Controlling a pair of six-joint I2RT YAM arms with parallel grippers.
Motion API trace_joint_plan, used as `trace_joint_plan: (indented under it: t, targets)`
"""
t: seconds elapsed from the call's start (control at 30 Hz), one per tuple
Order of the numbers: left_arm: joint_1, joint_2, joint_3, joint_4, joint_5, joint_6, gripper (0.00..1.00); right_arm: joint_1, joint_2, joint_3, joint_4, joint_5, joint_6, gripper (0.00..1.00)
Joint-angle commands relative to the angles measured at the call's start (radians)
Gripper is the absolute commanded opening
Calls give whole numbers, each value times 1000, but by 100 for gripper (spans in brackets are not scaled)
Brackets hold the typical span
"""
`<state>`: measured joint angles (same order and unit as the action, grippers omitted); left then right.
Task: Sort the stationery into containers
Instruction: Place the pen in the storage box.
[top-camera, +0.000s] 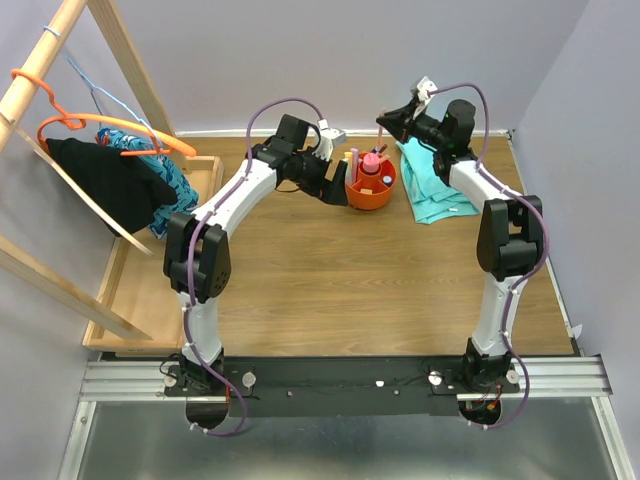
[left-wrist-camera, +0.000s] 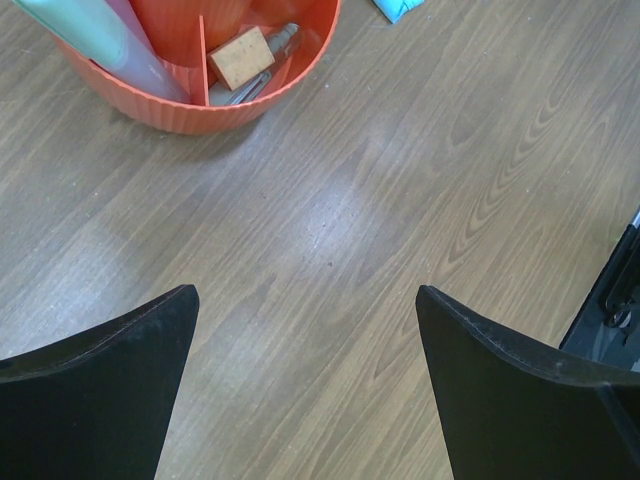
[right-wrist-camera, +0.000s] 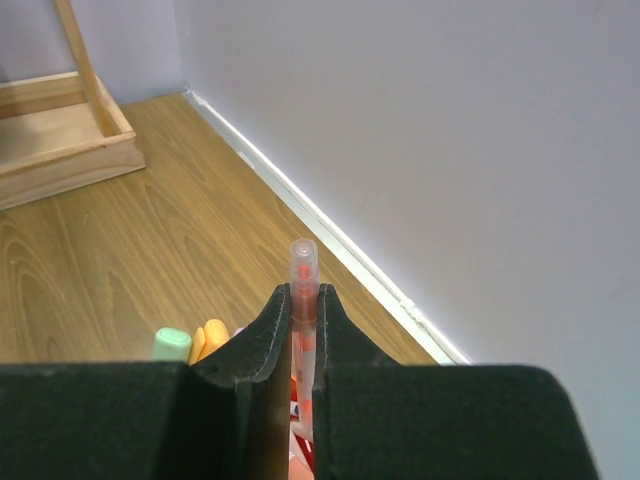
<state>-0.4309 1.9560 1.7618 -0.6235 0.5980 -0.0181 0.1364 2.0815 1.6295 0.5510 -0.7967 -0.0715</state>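
Note:
The round orange tub (top-camera: 371, 190) lies below my right gripper, so next my right gripper lowers the upright translucent red pen beside the highlighters and releases it inside the tub's rim.
The round orange tub (top-camera: 371, 190) stands at the back middle of the table. A pink glue bottle (top-camera: 371, 163) and highlighters stand in it. In the left wrist view the tub (left-wrist-camera: 190, 105) holds a tan eraser (left-wrist-camera: 240, 57), a pen beside it and a teal highlighter (left-wrist-camera: 85, 35). My left gripper (top-camera: 335, 187) is open and empty just left of the tub, low over bare wood (left-wrist-camera: 305, 300). My right gripper (top-camera: 384, 119) is behind and above the tub, shut on a translucent red pen (right-wrist-camera: 303, 262) held upright (right-wrist-camera: 303, 293). Green (right-wrist-camera: 172, 344) and orange (right-wrist-camera: 210, 338) highlighter caps show below it.
A teal cloth (top-camera: 435, 185) lies right of the tub, under the right arm. A wooden tray (top-camera: 150, 280) lies along the left edge, with a wooden rack, orange hangers (top-camera: 120, 125) and dark clothing over it. The back wall is close behind the right gripper.

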Motion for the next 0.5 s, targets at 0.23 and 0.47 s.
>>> trace_joint_plan:
  t: [0.23, 0.47]
  targets:
    - [4, 38, 65, -28, -20, 38, 99, 3, 46, -103, 86, -9, -17, 1]
    - [-9, 34, 51, -33, -37, 49, 99, 3, 71, -126, 99, -13, -25, 1]
